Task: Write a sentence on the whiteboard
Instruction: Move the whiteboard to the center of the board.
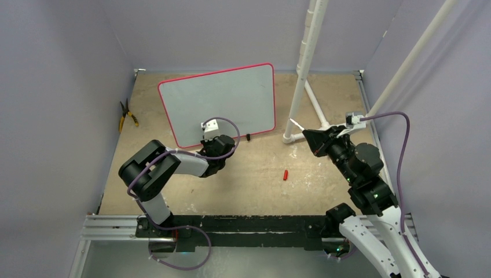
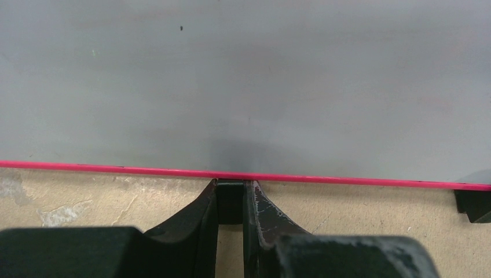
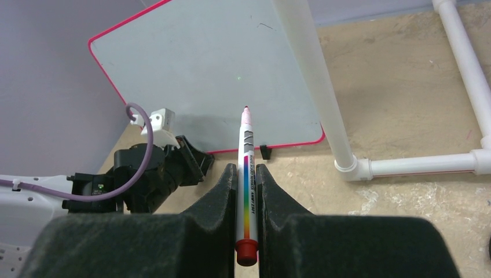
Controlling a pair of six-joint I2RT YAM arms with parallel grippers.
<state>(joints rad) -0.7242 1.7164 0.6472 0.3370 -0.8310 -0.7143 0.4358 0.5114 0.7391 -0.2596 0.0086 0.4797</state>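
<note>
My left gripper moves back and toward the red cap next and releases the foot on bare tabletop, since the board stops short of the marker's tip.
The whiteboard [image 1: 220, 101] stands tilted at the back of the table, white with a red rim. Its face is blank in every view [image 2: 243, 87] [image 3: 202, 69]; no sentence shows. My left gripper [image 1: 211, 141] is at the board's lower edge. In the left wrist view it [image 2: 231, 185] is shut on a black foot [image 2: 230, 202] under the rim. My right gripper [image 1: 315, 141] is to the right of the board and apart from it. It [image 3: 247, 171] is shut on an uncapped white marker [image 3: 247, 136] with a rainbow stripe, tip pointing at the board.
A red marker cap [image 1: 285, 175] lies on the table between the arms. The board's second black foot [image 1: 248, 138] is under its lower edge, between my left gripper and the right corner. A white PVC pipe stand [image 1: 304, 75] rises right of the board. Yellow-handled pliers [image 1: 126, 116] lie at the left wall.
</note>
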